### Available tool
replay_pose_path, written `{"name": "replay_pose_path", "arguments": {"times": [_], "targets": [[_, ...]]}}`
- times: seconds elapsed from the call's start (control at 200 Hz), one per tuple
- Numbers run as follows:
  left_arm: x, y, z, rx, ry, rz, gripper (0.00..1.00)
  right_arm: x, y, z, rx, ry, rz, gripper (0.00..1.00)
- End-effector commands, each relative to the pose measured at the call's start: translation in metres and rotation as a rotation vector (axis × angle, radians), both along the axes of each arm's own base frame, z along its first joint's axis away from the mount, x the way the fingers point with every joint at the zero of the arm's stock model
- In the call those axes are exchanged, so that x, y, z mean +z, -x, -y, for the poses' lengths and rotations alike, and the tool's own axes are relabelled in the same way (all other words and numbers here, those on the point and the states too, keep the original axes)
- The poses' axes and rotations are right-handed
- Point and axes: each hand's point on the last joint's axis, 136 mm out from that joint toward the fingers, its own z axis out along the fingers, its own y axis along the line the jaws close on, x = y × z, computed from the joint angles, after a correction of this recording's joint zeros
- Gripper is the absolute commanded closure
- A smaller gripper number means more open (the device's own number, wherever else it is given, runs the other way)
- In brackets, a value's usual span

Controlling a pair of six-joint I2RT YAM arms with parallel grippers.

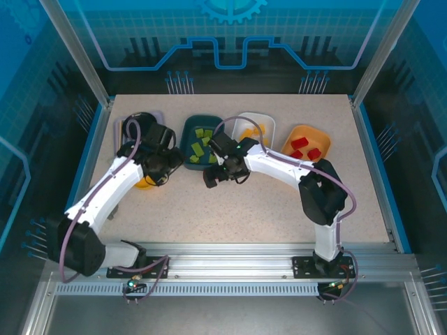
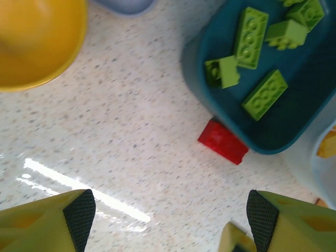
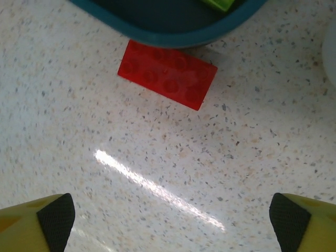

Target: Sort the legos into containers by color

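Note:
The far long side of the red lego (image 3: 167, 74) is by the teal container (image 3: 173, 31). My right gripper should next come open down and outward over the lego, fingers astride its short ends.
A red lego (image 3: 167, 74) lies flat on the table, touching the near edge of the dark teal container (image 3: 173, 31); it also appears in the left wrist view as a red lego (image 2: 223, 142) beside the teal container (image 2: 294, 121), which holds several lime green legos (image 2: 265, 94). My right gripper (image 3: 172, 226) hovers open just short of the red lego, nothing between its fingers. My left gripper (image 2: 169, 220) is open too, over bare table to the brick's left. From above, the left gripper (image 1: 167, 165) and right gripper (image 1: 214, 174) flank the teal container (image 1: 190, 138).
A white container (image 1: 264, 122) holds orange-yellow legos, and an orange container (image 1: 316, 134) at the right holds red legos (image 1: 299, 143). A lavender tray (image 1: 159, 115) sits at back left. A yellow bowl (image 2: 37, 42) stands by the left arm.

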Motion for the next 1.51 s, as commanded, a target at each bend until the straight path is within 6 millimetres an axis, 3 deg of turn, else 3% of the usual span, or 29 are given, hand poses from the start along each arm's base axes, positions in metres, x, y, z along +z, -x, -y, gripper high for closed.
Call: {"name": "replay_pose_path", "arguments": {"times": [0.0, 0.2, 0.385, 0.535, 0.7, 0.74, 0.77, 1.065, 1.075, 1.24, 1.365, 1.501], "targets": [[0.007, 0.013, -0.009, -0.02, -0.014, 0.026, 0.19, -0.015, -0.009, -0.009, -0.13, 0.03, 0.054, 0.0], [0.012, 0.028, -0.015, -0.062, -0.036, 0.016, 0.16, -0.048, -0.015, -0.024, -0.238, 0.097, 0.095, 0.0], [0.009, 0.044, -0.017, -0.078, -0.017, 0.013, 0.16, -0.063, -0.026, -0.038, -0.296, 0.094, 0.151, 0.0], [0.013, 0.046, -0.018, -0.087, -0.014, 0.021, 0.16, -0.078, -0.031, -0.033, -0.349, 0.163, 0.171, 0.03], [0.016, 0.046, -0.017, -0.089, -0.004, 0.029, 0.16, -0.088, -0.043, -0.033, -0.366, 0.187, 0.2, 0.14], [0.015, 0.046, -0.017, -0.088, -0.001, 0.026, 0.17, -0.083, -0.046, -0.034, -0.373, 0.19, 0.206, 0.17], [0.015, 0.046, -0.016, -0.087, 0.001, 0.026, 0.17, -0.094, -0.045, -0.031, -0.372, 0.218, 0.198, 0.19], [0.014, 0.047, -0.015, -0.079, 0.011, 0.024, 0.18, -0.094, -0.044, -0.021, -0.368, 0.238, 0.191, 0.45], [0.014, 0.046, -0.015, -0.079, 0.012, 0.025, 0.18, -0.084, -0.045, -0.022, -0.371, 0.22, 0.199, 0.45], [0.014, 0.037, -0.001, -0.136, 0.06, 0.059, 0.18, -0.031, -0.033, 0.003, -0.39, 0.147, 0.222, 0.56], [0.016, 0.025, 0.022, -0.209, 0.121, 0.097, 0.18, 0.011, -0.017, 0.047, -0.425, 0.112, 0.225, 0.57], [0.018, 0.01, 0.059, -0.307, 0.163, 0.117, 0.18, 0.04, -0.002, 0.117, -0.499, 0.147, 0.177, 0.57]]}}
